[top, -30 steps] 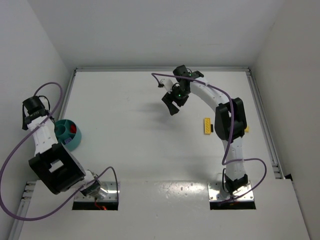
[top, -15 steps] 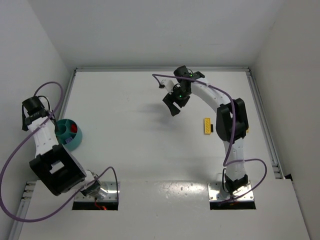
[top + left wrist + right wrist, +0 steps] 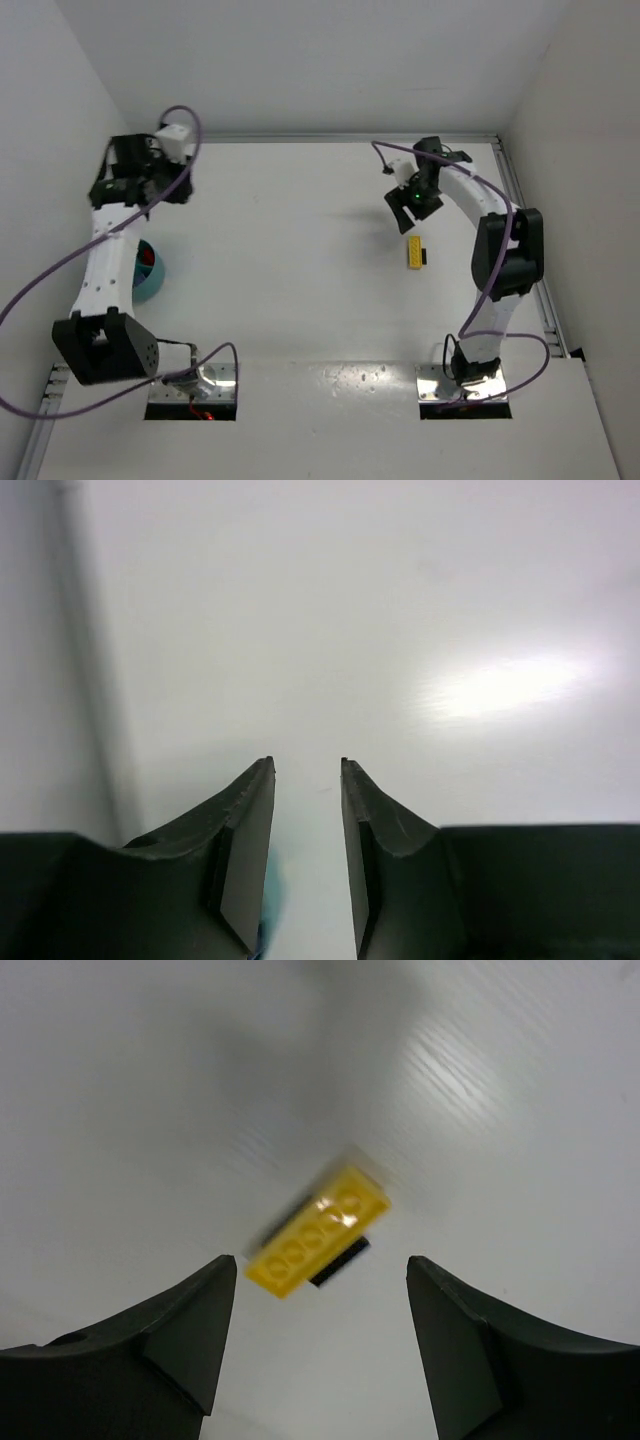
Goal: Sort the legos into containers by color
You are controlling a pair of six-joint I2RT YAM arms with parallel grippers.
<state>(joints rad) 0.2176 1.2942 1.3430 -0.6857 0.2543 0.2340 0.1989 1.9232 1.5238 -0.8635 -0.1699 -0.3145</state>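
The yellow lego's far end [image 3: 414, 243] [image 3: 350, 1196] lies below and nearer the base. My right gripper should next lower its open fingers back onto it and turn to match the lego's slant.
A yellow lego [image 3: 413, 251] lies flat on the white table right of centre, with a small black piece [image 3: 424, 257] touching its right side. My right gripper [image 3: 405, 204] hangs just beyond it, open and empty; in the right wrist view the yellow lego [image 3: 318, 1232] lies ahead between the spread fingertips of that gripper [image 3: 320, 1260]. The teal container [image 3: 147, 278] stands at the left edge, half hidden by my left arm, with a red lego [image 3: 148, 258] in it. My left gripper [image 3: 140, 185] is raised at the left, and its jaws [image 3: 305, 762] stand apart with nothing between them.
White walls close the table on the left, back and right. Silver base plates [image 3: 190, 385] [image 3: 463, 383] sit at the near edge. Purple cables loop off both arms. A teal sliver [image 3: 270, 900] shows under the left finger.
My left arm has lifted away from the teal container and swung in from the far left, its jaws now apart. My right gripper has moved right, closer to the yellow lego.
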